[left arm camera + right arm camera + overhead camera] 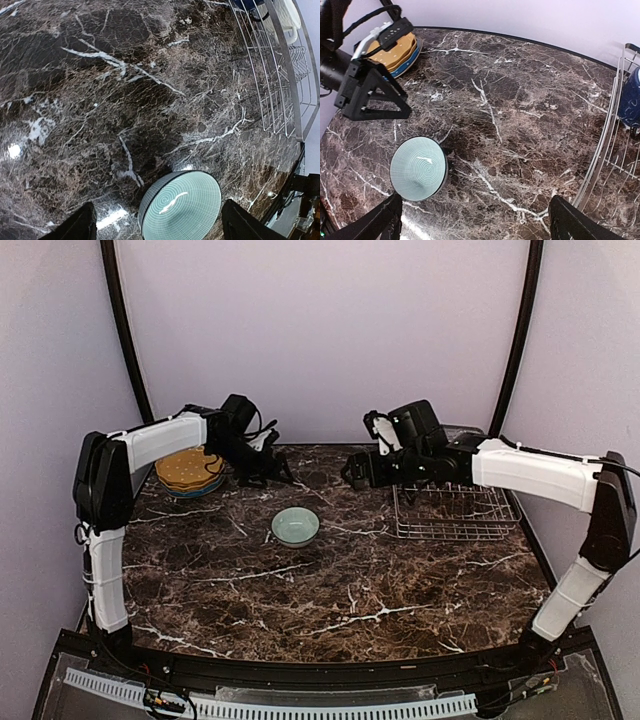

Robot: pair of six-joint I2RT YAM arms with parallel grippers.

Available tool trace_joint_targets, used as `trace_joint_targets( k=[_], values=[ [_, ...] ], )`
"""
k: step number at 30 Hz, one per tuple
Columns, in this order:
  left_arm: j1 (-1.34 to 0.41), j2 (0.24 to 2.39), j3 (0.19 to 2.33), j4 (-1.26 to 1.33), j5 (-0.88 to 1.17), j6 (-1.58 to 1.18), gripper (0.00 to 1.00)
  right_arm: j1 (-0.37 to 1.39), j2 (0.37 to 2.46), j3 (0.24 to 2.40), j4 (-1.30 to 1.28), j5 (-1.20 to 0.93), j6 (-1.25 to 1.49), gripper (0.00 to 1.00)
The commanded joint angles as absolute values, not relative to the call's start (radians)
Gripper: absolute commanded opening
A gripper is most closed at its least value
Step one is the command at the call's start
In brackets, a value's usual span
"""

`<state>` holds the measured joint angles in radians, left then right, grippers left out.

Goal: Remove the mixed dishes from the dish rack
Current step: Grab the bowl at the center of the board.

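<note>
My left gripper lowers and moves back onto the bowl's rim on the side by the yellow plates next, since the upright bowl's opening faces up.
The small pale greenish bowl (295, 526) stands upright on the marble table, also in the left wrist view (181, 206) and the right wrist view (417, 168). My left gripper (264, 470) is open and empty above the table, behind the bowl (157, 207). My right gripper (356, 472) is open and empty, left of the dish rack (455, 512) (476, 200). The yellow plates (185, 469) are stacked at the back left on a blue-rimmed plate (409, 61). A dark navy mug (630, 97) sits in the rack. The tumbler is not clearly seen; the cream mug is in the rack, partly in the left wrist view.
The rack's wire side (280, 85) (602, 145) runs along the table's right. The left gripper's black triangular fingers (372, 92) hang near the plate stack. Black curved frame posts (125, 330) stand at the back corners. The table's front edge (320, 665) is near the arm bases.
</note>
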<state>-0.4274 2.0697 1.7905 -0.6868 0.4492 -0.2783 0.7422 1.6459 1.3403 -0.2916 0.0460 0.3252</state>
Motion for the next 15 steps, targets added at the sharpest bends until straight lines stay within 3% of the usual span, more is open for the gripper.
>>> trace_joint_targets(
  k=[1,11,15],
  values=[
    [-0.467,2.150,1.905,-0.899,0.367,-0.138,0.85,0.744,1.560,1.275,-0.207,0.011,0.360,0.99],
    [-0.536,2.220,1.949,-0.996,0.267,-0.063,0.74,0.730,1.538,1.259,-0.230,0.013,0.350,0.99],
    [-0.557,2.236,1.961,-1.014,0.250,-0.051,0.65,0.729,1.547,1.260,-0.224,0.007,0.360,0.99]
  ],
)
